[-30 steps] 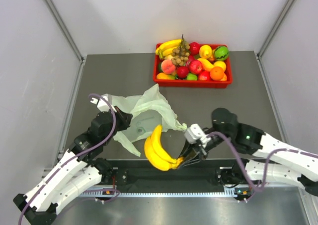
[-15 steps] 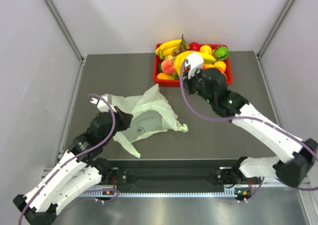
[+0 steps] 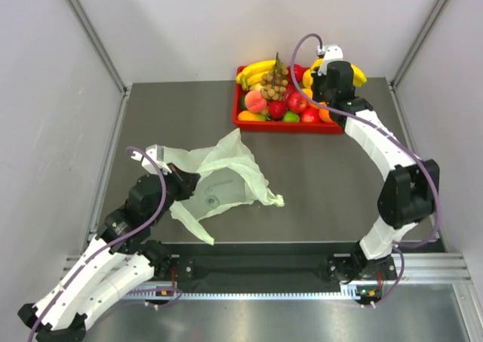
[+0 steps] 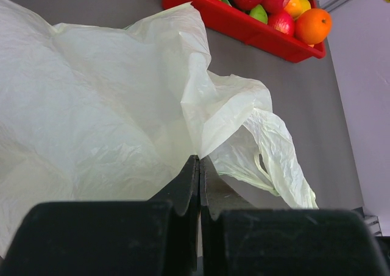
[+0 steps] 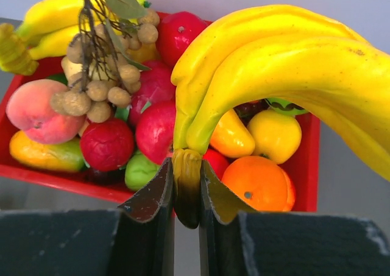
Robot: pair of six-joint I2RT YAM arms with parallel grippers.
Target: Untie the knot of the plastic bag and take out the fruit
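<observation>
My right gripper should move down toward the end of the tray by the orange next and let go of the banana bunch's stem, because the banana bunch is still hanging above the other fruit (image 5: 286, 105).
The pale green plastic bag (image 3: 219, 177) is held up and open at front left. It fills the left wrist view (image 4: 109, 105). No knot shows, and one handle loop (image 4: 274, 154) hangs loose. My left gripper (image 3: 185, 182) is shut on a fold of the bag (image 4: 199, 159). My right gripper (image 3: 332, 74) is shut on the stem of a yellow banana bunch (image 5: 274, 63) and holds it above the back right of the red tray (image 3: 290, 127). It shows close up in the right wrist view (image 5: 187, 166). The round green fruit (image 5: 286, 105) is mostly hidden behind the bananas.
The red tray (image 5: 308, 166) holds a second banana bunch (image 3: 256, 70), a tan berry cluster (image 3: 274, 81), a peach (image 3: 255, 100), red apples (image 5: 155, 130), an orange (image 5: 259, 181) and small yellow pieces (image 5: 274, 133). Grey walls stand on both sides and behind.
My right gripper carried the banana bunch from the table's front edge back to above the tray's right end. The left gripper kept its hold on the bag and shifted slightly.
</observation>
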